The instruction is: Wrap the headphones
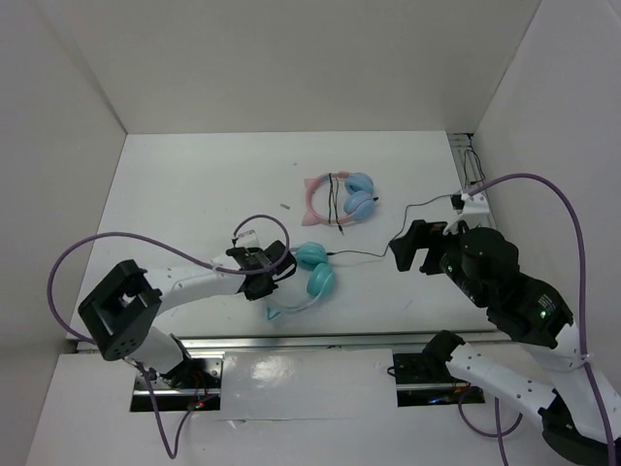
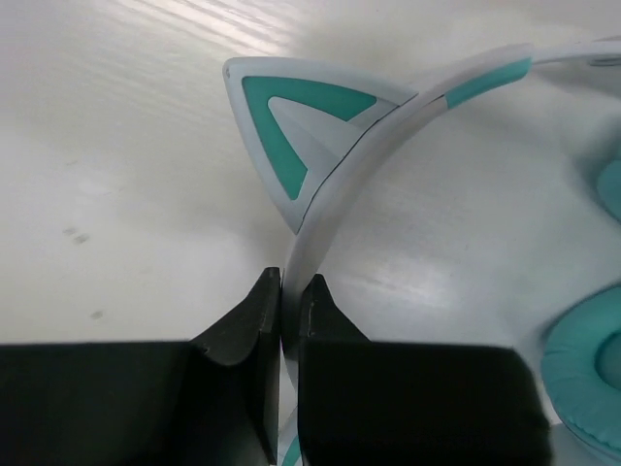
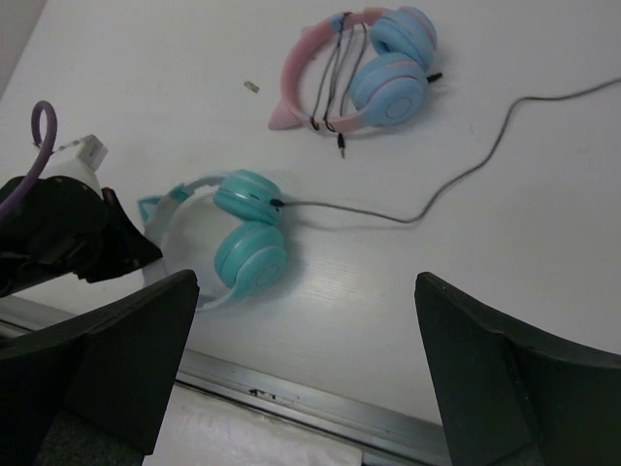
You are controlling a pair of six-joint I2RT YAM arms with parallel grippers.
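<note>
My right gripper needs to turn next and go down to the left in the top view onto the cable near the upper ear cup (image 1: 363,252) (image 3: 355,210), because that cable is loose.
The headphones (image 1: 312,268) lie on the white table near its front edge: two teal ear cups (image 3: 250,254), a pale headband (image 2: 335,189) and a teal-lined cat ear (image 2: 291,126). My left gripper (image 2: 289,286) is shut on the headband just below that cat ear, and it sits at the headphones' left side (image 1: 275,262). A thin black cable (image 3: 437,199) runs loose from the upper ear cup toward the right wall. To the right of the headphones my right gripper (image 1: 408,249) hovers open above the cable with nothing between its fingers (image 3: 306,282).
A pink-banded pair with light blue cups (image 1: 344,197) lies farther back, its cable wound round the band. A small loose bit (image 1: 284,206) lies left of it. The table's metal front rail (image 3: 291,398) runs close below the headphones. White walls enclose the table.
</note>
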